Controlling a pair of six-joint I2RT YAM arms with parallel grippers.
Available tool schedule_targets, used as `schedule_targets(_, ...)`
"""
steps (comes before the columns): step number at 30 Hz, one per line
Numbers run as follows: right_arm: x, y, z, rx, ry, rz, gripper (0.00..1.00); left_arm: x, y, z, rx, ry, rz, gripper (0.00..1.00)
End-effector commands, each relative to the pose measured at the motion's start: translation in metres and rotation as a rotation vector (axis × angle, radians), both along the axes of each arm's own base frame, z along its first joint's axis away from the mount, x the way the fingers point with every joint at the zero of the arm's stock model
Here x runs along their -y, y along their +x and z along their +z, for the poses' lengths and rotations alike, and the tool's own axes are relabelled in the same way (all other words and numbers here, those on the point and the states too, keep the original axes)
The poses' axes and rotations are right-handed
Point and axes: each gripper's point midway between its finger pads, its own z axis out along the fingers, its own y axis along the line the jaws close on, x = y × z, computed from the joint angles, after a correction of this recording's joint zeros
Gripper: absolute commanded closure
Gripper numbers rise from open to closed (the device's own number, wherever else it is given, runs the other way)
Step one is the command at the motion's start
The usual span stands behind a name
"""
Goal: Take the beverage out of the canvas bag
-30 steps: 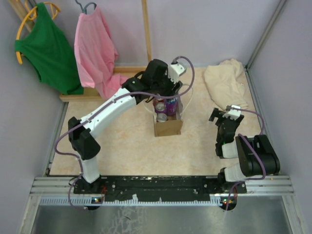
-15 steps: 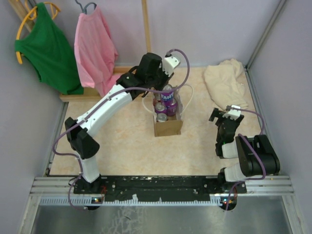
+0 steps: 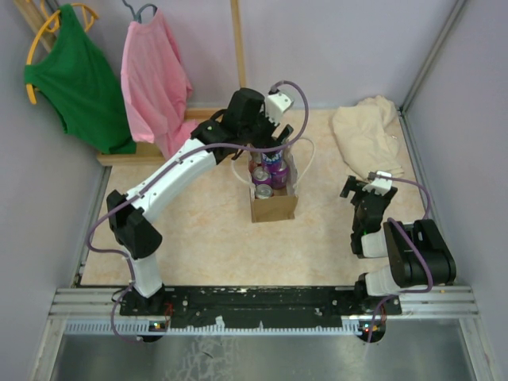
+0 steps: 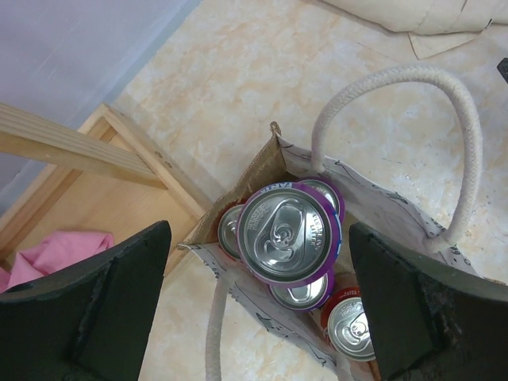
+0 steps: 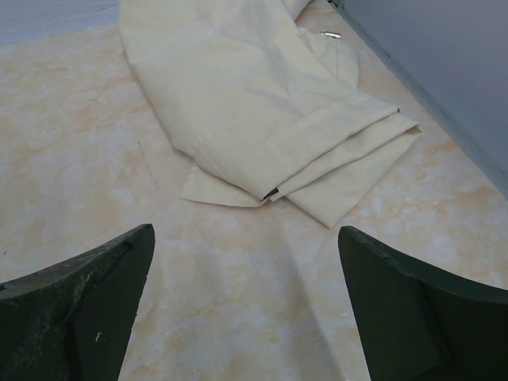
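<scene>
The robot's left gripper will first go down around the sides of the purple can [image 3: 275,166], so that its fingers get below the silver lid, and then close.
The canvas bag [image 3: 274,204] stands mid-table, tan and boxy, with white rope handles [image 4: 468,151]. Inside it are several cans. A purple can [image 4: 286,232] rests on top of the others, its silver lid facing up, and a red can [image 4: 352,325] sits beside it. My left gripper [image 4: 260,262] hovers just above the bag [image 4: 381,210], open, with a finger on each side of the purple can [image 3: 275,166] and neither touching it. My right gripper [image 3: 359,189] is open over bare table at the right, holding nothing.
A cream-beige cloth heap [image 3: 365,131] lies at the back right, just ahead of the right gripper [image 5: 246,238]. A pink shirt [image 3: 155,79] and a green shirt [image 3: 75,75] hang at the back left above a wooden frame [image 4: 95,171].
The left gripper was shut on the purple can, then opened. The can now sits a little further back, on the other cans. The right arm has not moved.
</scene>
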Motion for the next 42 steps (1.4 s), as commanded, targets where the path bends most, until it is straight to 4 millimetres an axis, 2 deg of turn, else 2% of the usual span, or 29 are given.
schedule_targets(1,0.001,0.004,0.012,0.045,-0.009,-0.003,0.01,-0.001,0.002,-0.013,-0.027,0.012,0.008,0.01)
schedule_targets(11,0.001,0.004,0.012,0.045,-0.009,-0.003,0.01,-0.004,0.006,-0.050,-0.069,-0.007,0.032,0.01)
schedule_targets(16,0.001,0.004,0.012,0.044,-0.009,-0.002,0.01,-0.005,0.007,-0.057,-0.079,-0.017,0.033,0.04)
schedule_targets(21,0.001,0.004,0.012,0.046,-0.008,-0.002,0.01,-0.004,0.011,-0.061,-0.082,-0.016,0.037,0.13)
schedule_targets(27,0.001,0.004,0.012,0.045,-0.009,-0.002,0.01,-0.002,0.011,-0.061,-0.086,-0.031,0.035,0.16)
schedule_targets(31,0.001,0.004,0.012,0.045,-0.008,-0.003,0.01,-0.002,0.010,-0.062,-0.096,-0.031,0.030,0.37)
schedule_targets(38,0.001,0.004,0.012,0.045,-0.008,-0.001,0.01,-0.006,0.008,-0.070,-0.120,-0.009,0.040,0.96)
schedule_targets(39,0.001,0.004,0.012,0.045,-0.009,-0.001,0.01,-0.006,0.009,-0.071,-0.125,-0.005,0.040,1.00)
schedule_targets(42,0.001,0.004,0.012,0.046,-0.009,-0.001,0.01,-0.007,0.008,-0.070,-0.126,-0.004,0.034,1.00)
